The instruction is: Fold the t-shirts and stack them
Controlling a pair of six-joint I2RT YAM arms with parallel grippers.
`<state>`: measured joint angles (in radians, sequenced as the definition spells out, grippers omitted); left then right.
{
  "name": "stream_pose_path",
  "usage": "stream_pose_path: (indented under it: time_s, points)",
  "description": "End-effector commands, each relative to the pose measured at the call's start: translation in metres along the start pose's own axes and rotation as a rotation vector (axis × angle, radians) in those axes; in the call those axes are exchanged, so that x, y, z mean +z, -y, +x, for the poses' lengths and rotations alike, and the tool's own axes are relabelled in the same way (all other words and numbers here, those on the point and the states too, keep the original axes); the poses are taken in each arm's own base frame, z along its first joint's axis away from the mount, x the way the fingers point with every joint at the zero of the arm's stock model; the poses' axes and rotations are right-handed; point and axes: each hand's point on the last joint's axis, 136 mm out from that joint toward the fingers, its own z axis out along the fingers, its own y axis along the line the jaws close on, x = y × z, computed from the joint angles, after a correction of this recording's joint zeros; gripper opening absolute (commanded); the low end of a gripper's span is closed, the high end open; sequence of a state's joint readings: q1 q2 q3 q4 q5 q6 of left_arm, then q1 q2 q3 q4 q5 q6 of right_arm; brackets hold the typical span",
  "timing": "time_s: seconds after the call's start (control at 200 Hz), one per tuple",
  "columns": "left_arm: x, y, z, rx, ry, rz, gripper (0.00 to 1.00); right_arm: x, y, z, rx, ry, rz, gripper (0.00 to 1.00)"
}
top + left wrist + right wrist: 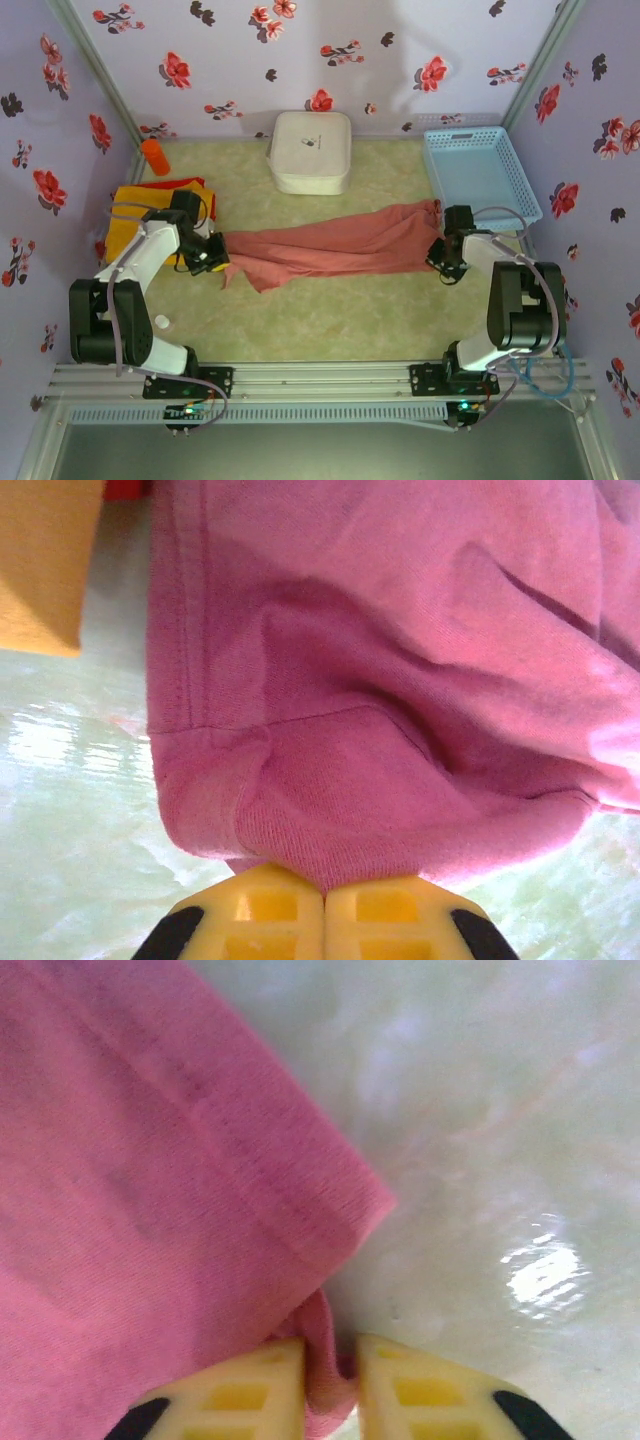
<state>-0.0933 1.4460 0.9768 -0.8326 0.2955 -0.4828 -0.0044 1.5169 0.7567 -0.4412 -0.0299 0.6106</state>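
The t-shirt still lies as a narrow piece of cloth. My left gripper should next move back over the bare near tabletop and let go of the salmon-pink t-shirt's bunched hem there.
The salmon-pink t-shirt lies stretched in a long band across the middle of the table. My left gripper is at its left end, shut on a bunched hem, with the yellow fingers pressed together. At the right end my right gripper has its jaws drawn close on a small fold of the pink cloth, pinched between the fingers. Behind the left arm the yellow-orange t-shirt lies flat, a red one showing at its far edge. In the left wrist view the yellow-orange cloth sits at the upper left.
A white rounded square box stands at the back centre. A light blue plastic basket is at the back right, close to the right arm. An orange cylinder lies in the back left corner. Flowered walls close in three sides.
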Motion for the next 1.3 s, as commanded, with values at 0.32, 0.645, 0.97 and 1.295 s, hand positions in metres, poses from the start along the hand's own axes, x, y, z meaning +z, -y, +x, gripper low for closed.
stream_pose_path:
  time_s: [0.32,0.645,0.97,1.295]
  points:
    - [-0.036,-0.011,0.022,0.011,0.005,-0.043,0.0,-0.065,0.003,0.015,-0.045,-0.05,-0.016,0.0]
    - [-0.076,-0.017,0.064,-0.028,0.016,-0.035,0.0,-0.13,0.032,0.02,0.011,0.028,0.009,0.0]
    - [-0.093,-0.039,0.128,-0.152,-0.035,-0.053,0.0,-0.161,0.06,0.03,0.055,0.101,0.081,0.0]
    - [-0.083,-0.056,0.159,-0.142,-0.139,-0.102,0.09,-0.175,0.067,0.041,0.108,0.134,0.068,0.02]
